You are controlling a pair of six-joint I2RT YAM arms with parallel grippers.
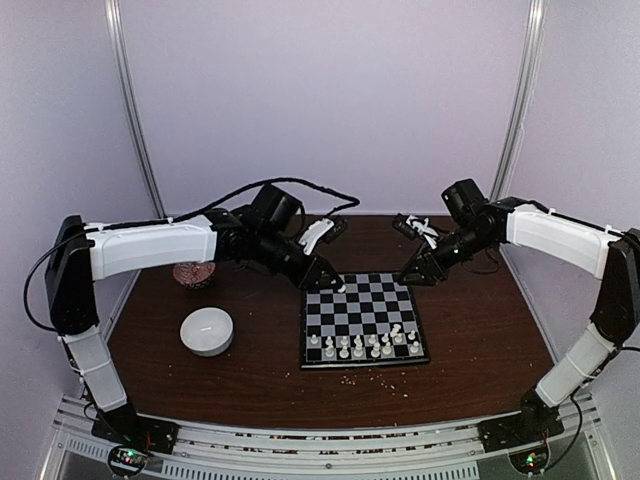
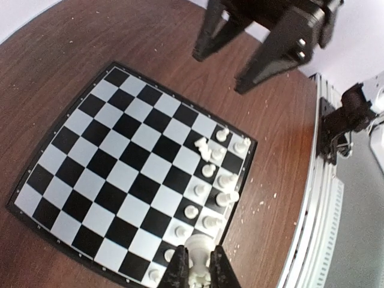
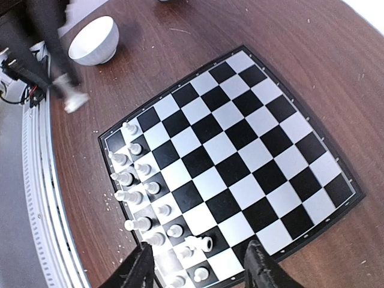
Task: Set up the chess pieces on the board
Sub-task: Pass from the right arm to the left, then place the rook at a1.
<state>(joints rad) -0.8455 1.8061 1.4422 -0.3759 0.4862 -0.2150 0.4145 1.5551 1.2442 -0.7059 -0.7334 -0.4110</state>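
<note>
My left gripper will go back down onto the near corner square of the board by the bowl and let go of the chess piece there, since that square is empty.
The board [image 1: 362, 300] lies in the middle of the table, also in the left wrist view [image 2: 120, 156] and the right wrist view [image 3: 240, 138]. Several white chess pieces [image 1: 365, 345] stand in two rows along its near edge. One piece [image 3: 201, 243] lies on its side near the right end of those rows. My left gripper [image 1: 335, 286] hovers over the board's far left corner, shut on a white chess piece [image 2: 201, 258]. My right gripper [image 1: 410, 278] hangs over the far right corner, open and empty [image 3: 201, 273].
A round white bowl [image 1: 207, 331] stands left of the board, also in the right wrist view [image 3: 93, 41]. A small reddish dish [image 1: 193, 273] sits behind it. Pale crumbs [image 1: 375, 372] lie in front of the board. The table's metal rail [image 1: 320, 440] runs along the near edge.
</note>
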